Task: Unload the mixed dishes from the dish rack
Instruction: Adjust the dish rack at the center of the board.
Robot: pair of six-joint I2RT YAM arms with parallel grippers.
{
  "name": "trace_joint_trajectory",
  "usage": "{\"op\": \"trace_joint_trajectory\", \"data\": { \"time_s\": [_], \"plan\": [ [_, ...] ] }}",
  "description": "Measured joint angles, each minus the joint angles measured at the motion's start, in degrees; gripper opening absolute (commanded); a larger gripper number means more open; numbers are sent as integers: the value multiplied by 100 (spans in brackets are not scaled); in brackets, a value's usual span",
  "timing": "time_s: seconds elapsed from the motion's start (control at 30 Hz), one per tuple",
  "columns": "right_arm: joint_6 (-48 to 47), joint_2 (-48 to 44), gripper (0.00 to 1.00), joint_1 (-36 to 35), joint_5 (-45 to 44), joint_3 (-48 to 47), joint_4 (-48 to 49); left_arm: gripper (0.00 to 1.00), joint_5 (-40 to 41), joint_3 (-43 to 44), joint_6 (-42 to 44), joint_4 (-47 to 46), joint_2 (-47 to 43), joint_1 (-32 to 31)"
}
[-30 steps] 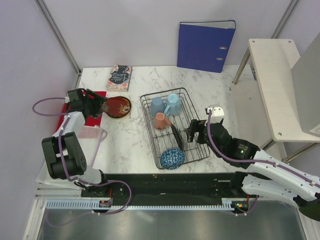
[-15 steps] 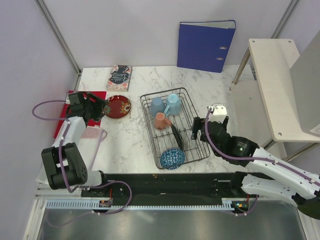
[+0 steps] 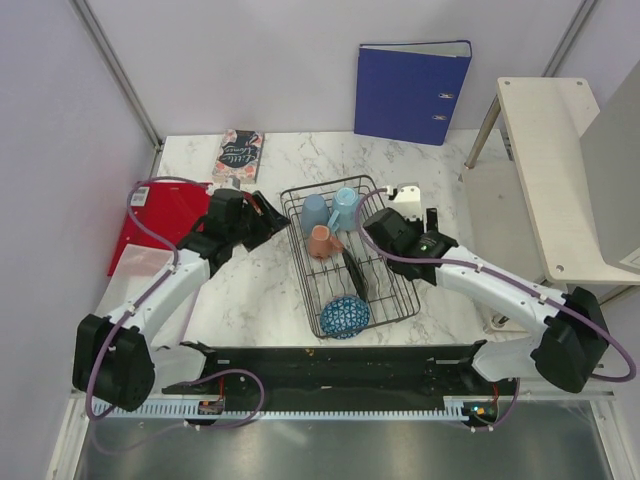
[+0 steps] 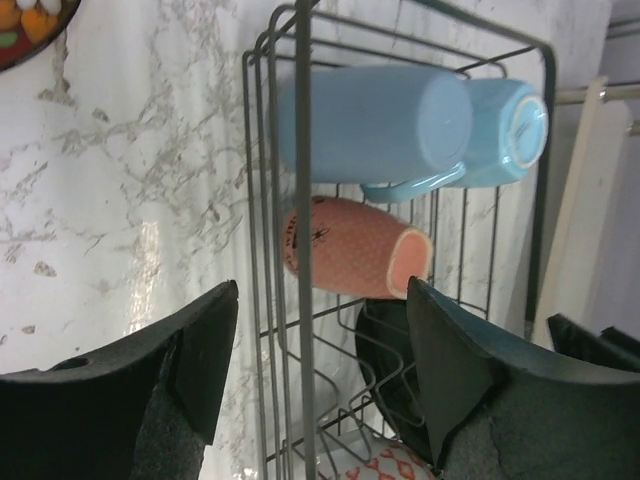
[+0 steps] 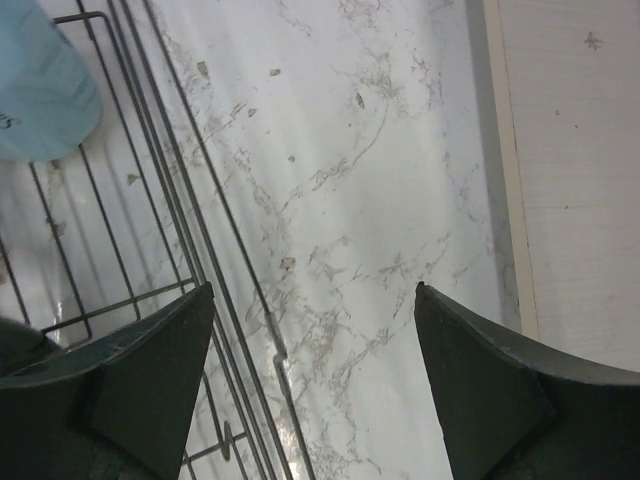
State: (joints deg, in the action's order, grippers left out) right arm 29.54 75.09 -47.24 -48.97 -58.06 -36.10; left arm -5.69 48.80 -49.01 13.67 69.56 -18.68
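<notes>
The rack wire [image 4: 300,200] beside the salmon-orange cup is below the fingers of my left gripper, so my left gripper will next move down and to the right in the top view onto the wire.
The black wire dish rack [image 3: 396,297] stands mid-table. It holds two blue mugs [image 3: 316,211] on their sides, a salmon-orange cup [image 3: 322,242], a black dish [image 3: 355,277] on edge and a blue net-patterned bowl [image 3: 345,317]. My left gripper [image 3: 268,221] is open and empty at the rack's left wall. In its wrist view the jaws [image 4: 322,290] straddle the rack wire [image 4: 300,200], facing the mugs [image 4: 370,125], the cup [image 4: 355,250] and the dish [image 4: 400,360]. My right gripper [image 3: 372,226] is open and empty over the rack's right side [image 5: 312,290]. The yellow-and-red plate [image 4: 20,20] lies on the table, under my left arm in the top view.
A book [image 3: 238,155] lies at the back left. A blue binder [image 3: 410,92] stands against the back wall. A red mat [image 3: 160,215] lies at the left edge. A pale side table [image 3: 555,170] stands to the right. Bare marble [image 5: 380,200] shows right of the rack.
My left gripper has left the plate on the table and swung right to the rack's left wall. My right gripper has moved from the rack's right edge toward the back, over the rack.
</notes>
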Motion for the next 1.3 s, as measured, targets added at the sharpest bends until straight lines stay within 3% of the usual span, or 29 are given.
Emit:
{"op": "trace_joint_trajectory", "data": {
  "time_s": [0.33, 0.47, 0.5, 0.63, 0.73, 0.77, 0.97, 1.17, 1.3],
  "plan": [
    [-157, 586, 77, 463, 634, 11, 459, 67, 581, -345, 50, 168, 190, -717],
    [-151, 636, 61, 463, 885, 55, 636, 64, 723, -448, 50, 219, 192, -946],
    [-153, 678, 52, 468, 951, 55, 691, 61, 750, -470, 52, 247, 192, -990],
    [-142, 844, 43, 479, 1141, 111, 848, 57, 883, -503, 72, 299, 192, -1134],
    [-136, 863, 32, 514, 1126, 205, 951, 54, 962, -511, 83, 304, 219, -1248],
    [-138, 866, 23, 531, 1113, 236, 984, 53, 977, -511, 85, 308, 243, -1287],
    [-258, 852, 0, 566, 1075, 374, 1121, 33, 1014, -509, 85, 245, 483, -1475],
    [-387, 726, 0, 529, 1217, 514, 1274, 2, 1036, -251, 146, 297, 837, -1572],
    [-323, 612, 0, 535, 1202, 656, 1305, 2, 1165, 221, 256, 533, 1266, -1609]
  ]
}}
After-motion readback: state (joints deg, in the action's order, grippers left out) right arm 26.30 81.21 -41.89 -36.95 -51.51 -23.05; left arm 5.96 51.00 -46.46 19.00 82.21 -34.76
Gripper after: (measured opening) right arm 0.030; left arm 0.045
